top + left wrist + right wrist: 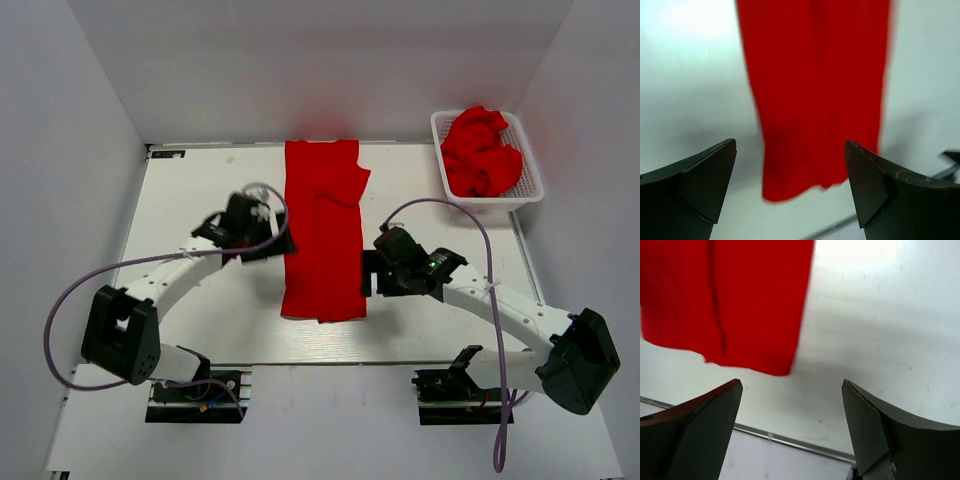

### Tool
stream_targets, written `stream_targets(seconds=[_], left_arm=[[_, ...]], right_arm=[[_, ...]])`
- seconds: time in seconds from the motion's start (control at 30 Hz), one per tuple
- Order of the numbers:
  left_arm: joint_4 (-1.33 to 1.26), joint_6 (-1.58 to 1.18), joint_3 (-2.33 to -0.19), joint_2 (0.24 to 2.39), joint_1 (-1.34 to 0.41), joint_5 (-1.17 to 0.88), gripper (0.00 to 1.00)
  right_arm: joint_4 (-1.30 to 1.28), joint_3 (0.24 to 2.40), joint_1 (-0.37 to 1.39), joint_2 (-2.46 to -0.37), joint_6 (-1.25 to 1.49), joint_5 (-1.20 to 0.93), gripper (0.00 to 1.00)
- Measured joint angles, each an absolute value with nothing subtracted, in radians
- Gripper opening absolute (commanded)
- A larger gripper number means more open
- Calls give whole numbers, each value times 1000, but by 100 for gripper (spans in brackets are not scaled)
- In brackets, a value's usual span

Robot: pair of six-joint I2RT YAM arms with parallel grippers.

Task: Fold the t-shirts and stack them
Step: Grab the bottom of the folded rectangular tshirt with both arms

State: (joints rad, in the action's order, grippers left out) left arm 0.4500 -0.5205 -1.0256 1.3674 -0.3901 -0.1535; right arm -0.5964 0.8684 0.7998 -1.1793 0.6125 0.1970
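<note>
My left gripper moves back and down next, onto the folded t-shirt's near corner away from the basket, closer to my base than my open fingers.
A bright red t-shirt [322, 232] lies on the white table, folded into a long narrow strip running from the far edge toward me. It also shows in the left wrist view [815, 95] and the right wrist view [725, 300]. My left gripper [262, 236] hovers just left of the strip, open and empty [790, 155]. My right gripper [374, 270] hovers just right of the strip's near part, open and empty [792, 392]. More red t-shirts [482, 152] are heaped in the basket.
A white lattice basket [532, 170] stands at the far right corner of the table [200, 180]. Grey walls close in the left, right and far sides. Purple cables loop off both arms.
</note>
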Motion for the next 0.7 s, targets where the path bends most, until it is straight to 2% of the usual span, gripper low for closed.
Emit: stream_targets(seconds=[0.13, 0.27, 0.4, 0.47, 0.63, 0.7], left_arm=[[525, -592, -823, 1431, -513, -160, 99], [609, -634, -780, 1434, -616, -137, 98], [607, -658, -781, 1427, -659, -107, 89], [604, -668, -780, 1427, -670, -95, 81], [577, -686, -772, 1438, -690, -66, 75], [567, -691, -765, 1450, -691, -57, 69]], right_arm=[[-632, 828, 801, -1219, 648, 145, 84], [-622, 793, 803, -1254, 666, 89, 84], [-599, 790, 805, -1296, 672, 63, 81], [-585, 790, 805, -1325, 669, 48, 80], [-562, 791, 805, -1415, 647, 0, 72], [-553, 791, 805, -1444, 641, -19, 70]])
